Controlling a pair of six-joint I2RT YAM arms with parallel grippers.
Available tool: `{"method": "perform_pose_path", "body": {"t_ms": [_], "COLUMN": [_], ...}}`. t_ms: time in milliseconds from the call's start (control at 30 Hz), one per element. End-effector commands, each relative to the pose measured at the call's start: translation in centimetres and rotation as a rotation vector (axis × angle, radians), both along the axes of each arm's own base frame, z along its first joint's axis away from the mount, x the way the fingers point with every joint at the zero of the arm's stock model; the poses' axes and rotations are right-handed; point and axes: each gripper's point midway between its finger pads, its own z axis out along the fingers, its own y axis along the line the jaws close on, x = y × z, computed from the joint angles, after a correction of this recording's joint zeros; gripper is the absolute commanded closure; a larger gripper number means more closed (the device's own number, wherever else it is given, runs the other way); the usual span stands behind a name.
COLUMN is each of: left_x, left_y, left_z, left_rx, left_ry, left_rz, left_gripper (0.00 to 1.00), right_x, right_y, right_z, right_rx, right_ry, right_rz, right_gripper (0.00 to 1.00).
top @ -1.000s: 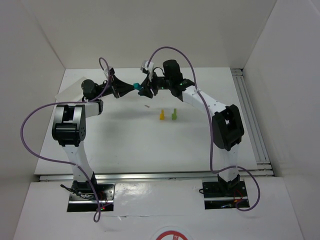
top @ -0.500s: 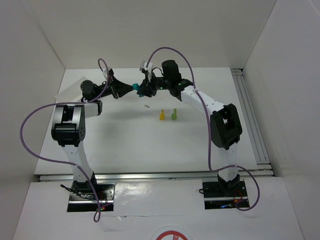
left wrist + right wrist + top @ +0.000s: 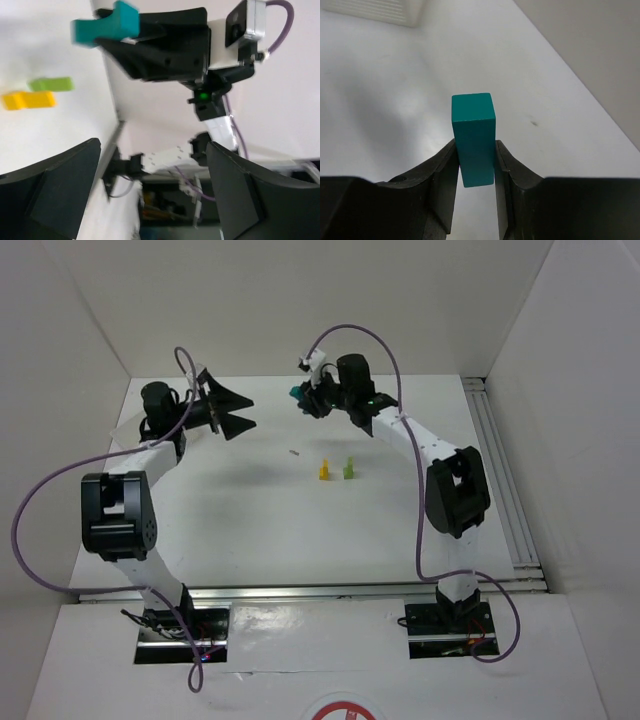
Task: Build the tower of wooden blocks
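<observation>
The bare tabletop beside the light green block (image 3: 348, 469) is below my right gripper, so next I will move my right gripper back that way, to the right in the top view and down.
My right gripper (image 3: 301, 400) is shut on the teal piece (image 3: 296, 393), held in the air over the back of the table. The right wrist view shows the teal piece (image 3: 474, 137) pinched between the two pads, one end sticking out past the fingertips. My left gripper (image 3: 246, 410) hangs open and empty to its left, a clear gap away. The left wrist view has the teal piece (image 3: 106, 25) in the other gripper's fingers, top left. The yellow block (image 3: 324, 470) and light green block (image 3: 348, 469) stand side by side on the table, a small gap between them.
A white ribbed tray (image 3: 375, 11) lies at the far end of the table in the right wrist view. A small dark speck (image 3: 294, 452) sits left of the yellow block. A metal rail (image 3: 500, 470) runs along the table's right edge. White walls enclose the table.
The left gripper has opened, let go of the teal piece and drawn back to the left. The right gripper closed on the piece and carried it slightly right and away.
</observation>
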Motion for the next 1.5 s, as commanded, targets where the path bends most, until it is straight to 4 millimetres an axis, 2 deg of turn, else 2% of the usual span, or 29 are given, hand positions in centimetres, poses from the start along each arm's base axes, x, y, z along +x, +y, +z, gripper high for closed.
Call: {"method": "perform_pose_path", "body": {"t_ms": [0,67,100,167,200,233,267,333,367,433,467,567,633,667,867,1033,1067,1133,1167,1267,1333,1467], "left_x": [0.2,0.6,0.7,0.1,-0.5,-0.9,-1.0,-2.1,-2.2,-2.9,-3.0,-3.5,-3.6,-3.8,-4.0,-4.1,-4.1,-4.0,-3.9,-3.8,-3.6,-3.5], "left_y": [1.9,3.9,4.5,5.6,6.0,6.3,6.8,6.8,6.9,6.9,6.7,6.7,6.7,6.7,6.9,7.1,7.1,7.1,7.1,6.8,6.8,6.8], "left_z": [0.0,-0.8,-0.2,-1.3,-0.3,-0.7,-0.5,-0.8,-0.8,-1.4,-1.7,-2.6,-3.1,-3.5,-4.9,-5.1,-5.1,-5.4,-5.0,-5.7,-5.3,-5.7], "left_rx": [0.185,0.386,0.450,0.581,0.612,0.637,0.673,0.707,0.737,0.774,0.794,0.819,0.820,0.827,0.849,0.862,0.862,0.863,0.862,0.863,0.862,0.863], "left_ry": [-0.075,-0.045,-0.057,-0.051,-0.078,-0.071,-0.091,-0.088,-0.102,-0.090,-0.097,-0.080,-0.067,-0.065,-0.044,-0.040,-0.040,-0.032,-0.040,-0.027,-0.035,-0.027], "left_rz": [0.100,0.219,0.253,0.315,0.346,0.358,0.382,0.387,0.395,0.390,0.379,0.376,0.371,0.364,0.347,0.346,0.346,0.342,0.346,0.329,0.333,0.329], "left_gripper": [0.00,0.00,0.00,0.00,0.00,0.00,0.01,0.01,0.01,0.01,0.01,0.01,0.01,0.01,0.01,0.01,0.01,0.01,0.01,0.03,0.03,0.03], "right_x": [3.8,4.3,4.1,2.9,2.4,1.5,0.4,-1.1,-2.6,-4.1,-5.4,-7.0,-7.2,-7.4,-7.2,-6.4,-6.4,-6.2,-6.2,-6.1,-5.5,-5.2], "right_y": [-7.3,-12.4,-14.0,-18.4,-19.7,-20.9,-22.3,-23.7,-24.8,-25.3,-25.7,-26.0,-26.1,-26.2,-26.1,-25.2,-25.0,-25.1,-25.1,-24.9,-25.1,-25.2], "right_z": [6.4,6.0,5.7,4.7,4.2,4.7,2.2,0.5,-1.6,-3.8,-5.9,-9.2,-10.5,-12.1,-17.0,-18.4,-18.4,-19.1,-19.1,-19.2,-17.8,-16.3], "right_rx": [-0.015,-0.081,-0.100,-0.149,-0.158,-0.154,-0.183,-0.217,-0.239,-0.262,-0.291,-0.316,-0.332,-0.366,-0.441,-0.427,-0.422,-0.425,-0.425,-0.419,-0.376,-0.338], "right_ry": [-0.111,-0.083,-0.062,0.017,0.045,0.054,0.114,0.150,0.206,0.260,0.304,0.365,0.393,0.428,0.538,0.558,0.563,0.582,0.582,0.586,0.554,0.535], "right_rz": [-0.320,-0.507,-0.568,-0.699,-0.736,-0.768,-0.808,-0.868,-0.899,-0.917,-0.919,-0.929,-0.932,-0.929,-0.917,-0.886,-0.877,-0.875,-0.875,-0.866,-0.884,-0.892], "right_gripper": [0.84,0.84,0.84,0.83,0.83,0.83,0.83,0.83,0.83,0.83,0.83,0.86,0.86,0.86,0.84,0.76,0.69,0.67,0.60,0.45,0.36,0.35]}}
